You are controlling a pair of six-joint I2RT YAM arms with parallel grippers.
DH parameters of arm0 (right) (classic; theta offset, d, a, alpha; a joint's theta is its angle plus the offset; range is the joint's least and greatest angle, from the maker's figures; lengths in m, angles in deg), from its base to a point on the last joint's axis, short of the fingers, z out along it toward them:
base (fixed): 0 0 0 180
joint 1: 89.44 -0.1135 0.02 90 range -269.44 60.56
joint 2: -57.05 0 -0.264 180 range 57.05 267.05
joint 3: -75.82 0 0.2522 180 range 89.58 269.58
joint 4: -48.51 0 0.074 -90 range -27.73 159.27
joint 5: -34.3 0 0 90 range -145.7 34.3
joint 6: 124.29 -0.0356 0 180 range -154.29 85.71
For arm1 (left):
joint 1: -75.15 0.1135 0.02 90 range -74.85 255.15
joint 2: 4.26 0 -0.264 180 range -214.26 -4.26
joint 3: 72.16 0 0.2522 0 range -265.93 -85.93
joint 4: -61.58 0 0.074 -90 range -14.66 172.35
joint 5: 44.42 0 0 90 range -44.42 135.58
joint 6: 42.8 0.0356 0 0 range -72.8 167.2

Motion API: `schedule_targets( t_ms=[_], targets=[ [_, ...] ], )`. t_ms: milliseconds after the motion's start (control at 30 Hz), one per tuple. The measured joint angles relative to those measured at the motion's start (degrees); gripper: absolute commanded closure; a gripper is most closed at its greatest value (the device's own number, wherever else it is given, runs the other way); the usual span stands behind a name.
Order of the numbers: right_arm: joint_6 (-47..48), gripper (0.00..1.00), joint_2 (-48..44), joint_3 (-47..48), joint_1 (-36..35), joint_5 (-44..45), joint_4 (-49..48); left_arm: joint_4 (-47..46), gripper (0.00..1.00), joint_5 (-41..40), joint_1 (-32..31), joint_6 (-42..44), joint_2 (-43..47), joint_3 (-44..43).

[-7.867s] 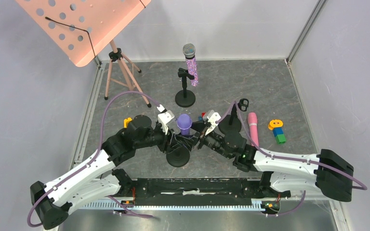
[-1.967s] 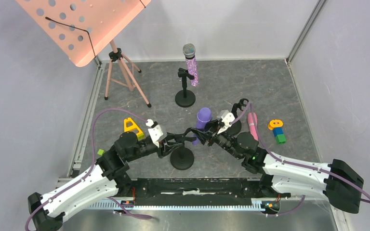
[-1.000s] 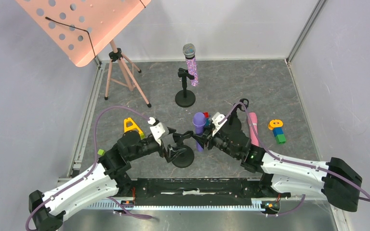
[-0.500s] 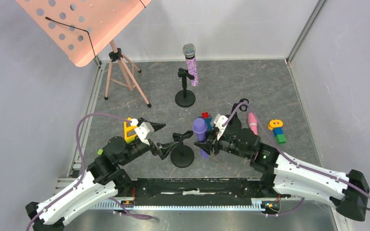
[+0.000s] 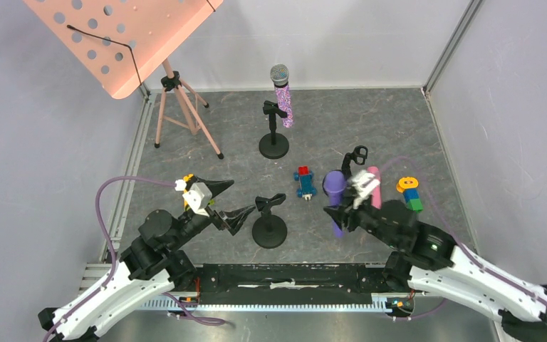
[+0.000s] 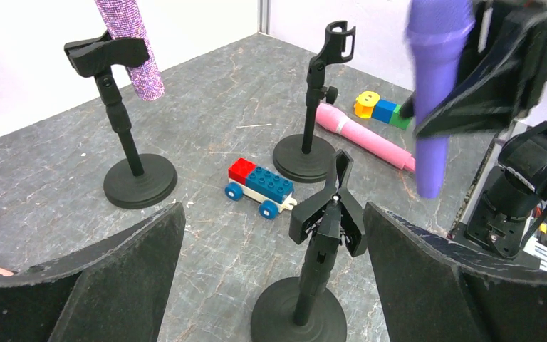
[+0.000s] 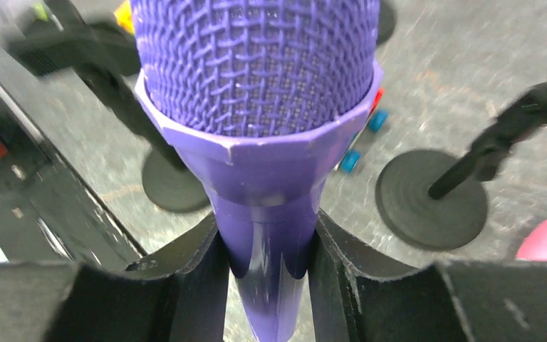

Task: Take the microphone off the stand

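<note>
The purple microphone [image 5: 335,191] hangs clear of the near black stand's empty clip. The right gripper tilts and lowers it onto the floor beside the pink microphone and releases it next.
The purple microphone [image 5: 335,191] hangs upright above the floor, off and to the right of the near black stand [image 5: 269,229]. My right gripper [image 5: 345,214] is shut on its handle; in the right wrist view the mesh head [image 7: 256,64] fills the frame and both fingers press the tapered handle, right gripper [image 7: 267,246]. The stand's clip [image 6: 333,214] is empty. My left gripper [image 5: 229,201] is open just left of the stand. In the left wrist view, the clip stands beyond the left gripper's wide-spread fingertips, without touching them.
A glittery microphone [image 5: 283,96] sits in a far stand [image 5: 273,145]. An empty stand [image 5: 349,174], a pink microphone [image 5: 374,187], a toy brick car [image 5: 304,183] and coloured blocks [image 5: 409,194] lie mid-right. A pink music stand [image 5: 124,35] stands at back left.
My right gripper carried the purple microphone rightward, away from the near stand. My left gripper opened fully and drew back to the left of the stand.
</note>
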Motion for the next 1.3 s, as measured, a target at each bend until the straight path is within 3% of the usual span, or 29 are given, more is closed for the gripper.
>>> schedule_targets(
  t_ms=[167,233,367,667,900,1300],
  targets=[
    [-3.6,0.66,-15.7,-0.1,0.0,9.9,-1.4,0.2,0.00,-0.9,0.0,0.0,0.5,0.0],
    [-5.6,0.65,-17.4,0.6,0.1,15.9,-0.1,0.3,0.00,-0.9,0.0,-0.1,0.5,0.0],
    [-9.8,0.66,-12.8,2.6,0.1,25.6,8.5,0.3,0.00,-0.9,0.0,-0.2,-0.5,0.0],
    [-16.9,0.63,-0.2,6.0,0.1,33.8,23.3,1.2,0.00,0.2,0.0,-0.2,-2.5,0.0],
    [-16.9,0.66,6.4,6.8,3.4,32.9,25.2,1.8,0.00,0.4,0.0,-0.8,-2.7,0.0],
    [-5.3,0.65,15.4,0.5,20.0,12.6,17.7,2.5,0.00,0.4,0.0,-0.9,-2.6,0.0]
  ],
)
